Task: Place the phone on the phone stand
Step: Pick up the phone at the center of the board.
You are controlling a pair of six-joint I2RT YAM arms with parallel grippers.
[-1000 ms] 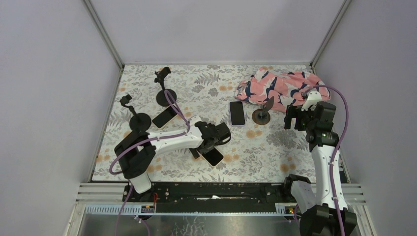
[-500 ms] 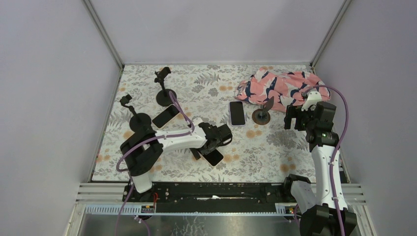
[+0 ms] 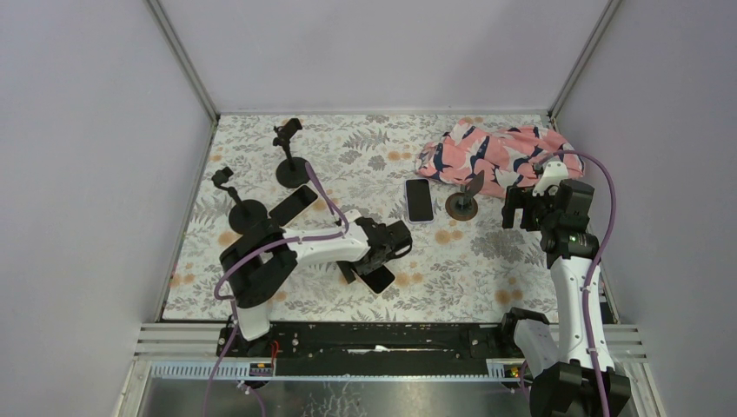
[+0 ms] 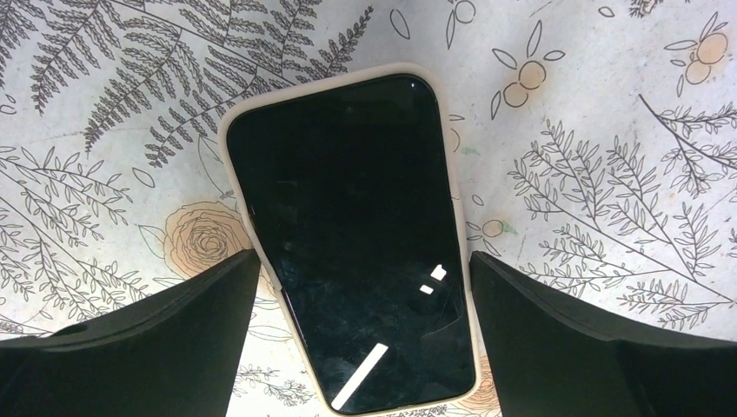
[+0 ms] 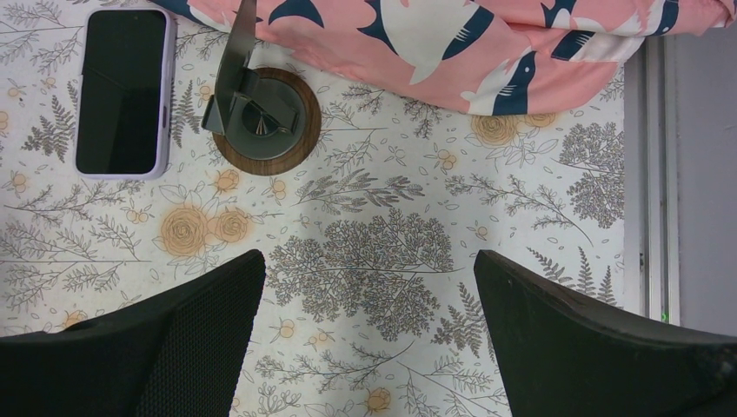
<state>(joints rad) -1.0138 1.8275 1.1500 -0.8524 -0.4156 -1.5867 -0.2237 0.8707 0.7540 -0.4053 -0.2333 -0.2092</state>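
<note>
I will swing my right gripper toward the cream-cased phone, which lies to its left in the top view, because this gripper is nearer the wood-based stand.
A phone (image 4: 348, 234) with a black screen and cream case lies flat on the floral cloth, seen near the front (image 3: 377, 280) from above. My left gripper (image 4: 363, 261) hangs low over it, open, with one finger (image 4: 174, 339) touching each long side of the phone; in the top view this gripper (image 3: 365, 268) is at centre front. My right gripper (image 5: 369, 261) is open and empty over bare cloth, at the right (image 3: 520, 217) from above. A wood-based phone stand (image 5: 265, 117) stands beside a lilac-cased phone (image 5: 122, 91).
Two black clamp stands (image 3: 293, 165) (image 3: 246, 211) rise at the back left, with a dark phone (image 3: 292, 205) lying between them. A pink patterned cloth (image 3: 495, 156) is bunched at the back right. The lilac-cased phone (image 3: 419, 200) lies left of the wood-based stand (image 3: 462, 204).
My left arm's elbow has swung right and its gripper has settled slightly lower around the cream-cased phone. The right arm has not moved. Both grippers stay open.
</note>
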